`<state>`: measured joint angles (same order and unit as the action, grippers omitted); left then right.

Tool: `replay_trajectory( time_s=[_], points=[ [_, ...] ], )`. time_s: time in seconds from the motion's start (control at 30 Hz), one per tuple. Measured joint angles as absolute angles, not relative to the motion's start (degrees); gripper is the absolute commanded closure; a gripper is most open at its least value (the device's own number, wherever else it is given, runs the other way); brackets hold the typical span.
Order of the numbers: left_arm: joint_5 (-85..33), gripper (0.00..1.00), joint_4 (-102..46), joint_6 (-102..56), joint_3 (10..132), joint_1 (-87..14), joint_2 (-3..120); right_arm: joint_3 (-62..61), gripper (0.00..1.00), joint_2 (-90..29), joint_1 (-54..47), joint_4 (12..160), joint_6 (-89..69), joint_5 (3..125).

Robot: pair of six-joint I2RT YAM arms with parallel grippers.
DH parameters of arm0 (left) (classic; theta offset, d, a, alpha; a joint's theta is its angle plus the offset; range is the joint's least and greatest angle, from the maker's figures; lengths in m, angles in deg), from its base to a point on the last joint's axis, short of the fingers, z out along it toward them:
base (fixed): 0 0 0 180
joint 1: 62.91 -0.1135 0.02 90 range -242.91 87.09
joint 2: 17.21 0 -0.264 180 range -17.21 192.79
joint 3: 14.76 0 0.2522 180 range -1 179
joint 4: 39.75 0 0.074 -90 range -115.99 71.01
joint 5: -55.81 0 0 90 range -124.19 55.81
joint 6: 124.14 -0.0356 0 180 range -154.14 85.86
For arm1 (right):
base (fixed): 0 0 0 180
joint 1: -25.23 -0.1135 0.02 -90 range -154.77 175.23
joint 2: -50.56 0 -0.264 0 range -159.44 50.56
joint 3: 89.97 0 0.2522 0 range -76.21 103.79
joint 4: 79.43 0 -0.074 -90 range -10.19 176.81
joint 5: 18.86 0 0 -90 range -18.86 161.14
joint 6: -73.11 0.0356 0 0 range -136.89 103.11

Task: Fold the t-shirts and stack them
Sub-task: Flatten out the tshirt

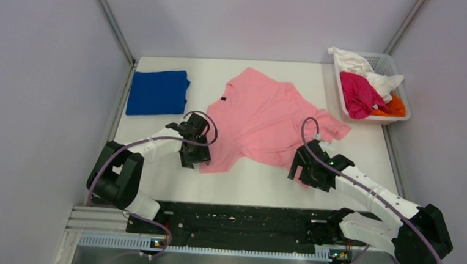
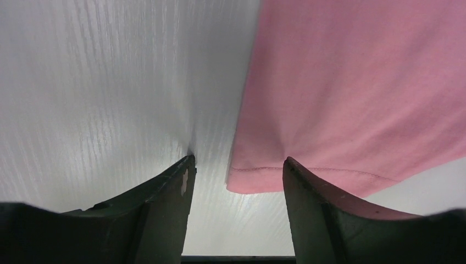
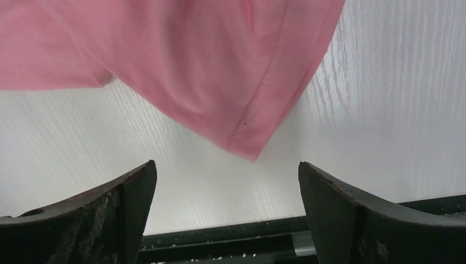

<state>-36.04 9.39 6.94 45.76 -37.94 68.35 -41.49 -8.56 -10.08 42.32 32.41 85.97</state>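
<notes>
My right gripper lowers to the pink t-shirt's stitched near corner and narrows its fingers next, since the corner points between them.
A light pink t-shirt [image 1: 262, 118] lies spread and rumpled in the middle of the white table, its dark neck tag at the far left. A royal blue t-shirt [image 1: 157, 92] lies folded at the far left. My left gripper [image 1: 196, 158] is open at the pink shirt's near left hem corner [image 2: 258, 179]; the corner lies between the fingers [image 2: 165, 198], one finger over the cloth edge. My right gripper [image 1: 302, 173] is open and empty just short of the shirt's near right corner [image 3: 247, 146].
A white slotted basket [image 1: 404, 96] at the far right holds white [image 1: 363, 66], magenta [image 1: 359, 94] and orange [image 1: 395, 107] shirts. Grey walls close in both sides. A black rail [image 1: 238, 221] runs along the near table edge.
</notes>
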Motion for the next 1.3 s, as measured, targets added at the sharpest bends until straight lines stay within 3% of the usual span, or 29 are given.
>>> replay_trajectory(
  time_s=[0.3,0.43,0.53,0.63,0.67,0.93,1.03,1.3],
  points=[
    [-40.08,0.45,13.22,8.02,50.35,-33.8,73.48,-41.47,0.03,-12.47,-9.34,45.64,28.91,87.26],
    [-42.07,0.53,14.29,10.57,51.69,-30.42,74.88,-41.67,0.04,-12.4,-9.08,46.12,28.06,87.59],
    [-42.71,0.72,14.53,13.85,52.58,-28.21,75.84,-41.73,0.05,-11.59,-9.08,46.15,27.62,87.37],
    [-42.6,0.98,15.25,15.77,54.31,-27.58,77.39,-41.73,0.06,-9.93,-9.05,46.12,27.05,86.8],
    [-42.58,1.0,15.31,16.1,54.86,-27.31,77.9,-41.73,0.07,-9.41,-9.03,46.1,26.97,86.54],
    [-44.19,1.0,14.83,17.61,54.48,-25.96,77.15,-41.78,0.2,-8.71,-9.03,43.57,26.71,85.93],
    [-44.17,1.0,14.53,17.65,52.21,-25.91,74.95,-42.21,0.31,-8.78,-9.03,43.57,26.92,86.08],
    [-42.49,1.0,15.55,16.17,50.24,-25.91,69.77,-44.53,0.39,-12.91,-9.03,45.84,29.68,86.32]
  ],
)
